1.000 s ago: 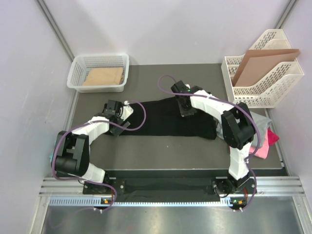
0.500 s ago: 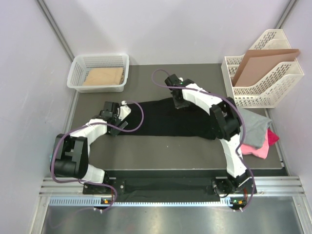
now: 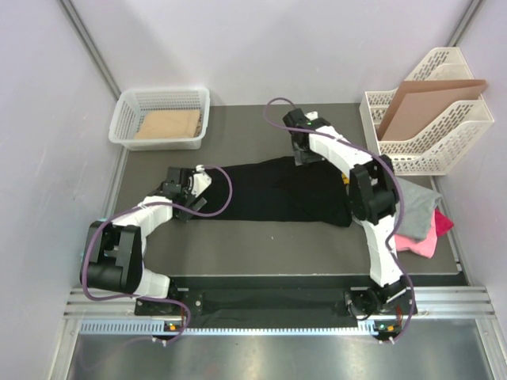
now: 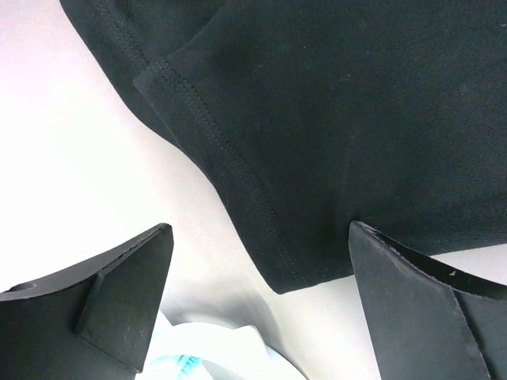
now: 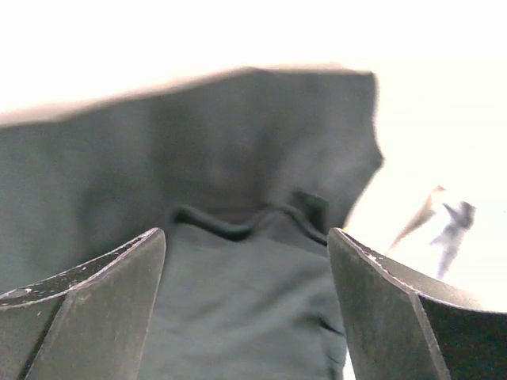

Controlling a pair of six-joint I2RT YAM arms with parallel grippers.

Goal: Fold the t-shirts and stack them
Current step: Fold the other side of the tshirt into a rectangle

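Observation:
My left gripper moves outward and down next onto the step where the shirt's hems overlap (image 4: 152, 79), since that lies outward of its open fingers and below them.
The black t-shirt (image 3: 277, 194) lies spread across the middle of the table. My left gripper (image 3: 184, 180) sits at its left end, open, with the hemmed corner of the black t-shirt (image 4: 317, 119) lying just ahead of the gap between its fingers (image 4: 119, 293). My right gripper (image 3: 301, 150) hangs over the shirt's far edge, open, and a folded ridge of black t-shirt (image 5: 238, 158) shows below its spread fingers (image 5: 396, 309). A grey t-shirt (image 3: 416, 202) and a pink t-shirt (image 3: 420, 244) lie bunched at the table's right edge.
A white basket (image 3: 127, 127) with a brown sheet in it stands at the back left. A white file rack (image 3: 444, 150) holding a cardboard sheet (image 3: 428, 103) stands at the back right. Purple cables loop from both arms.
My right gripper has stayed open, shifting a little to the back right. The left arm has hardly moved.

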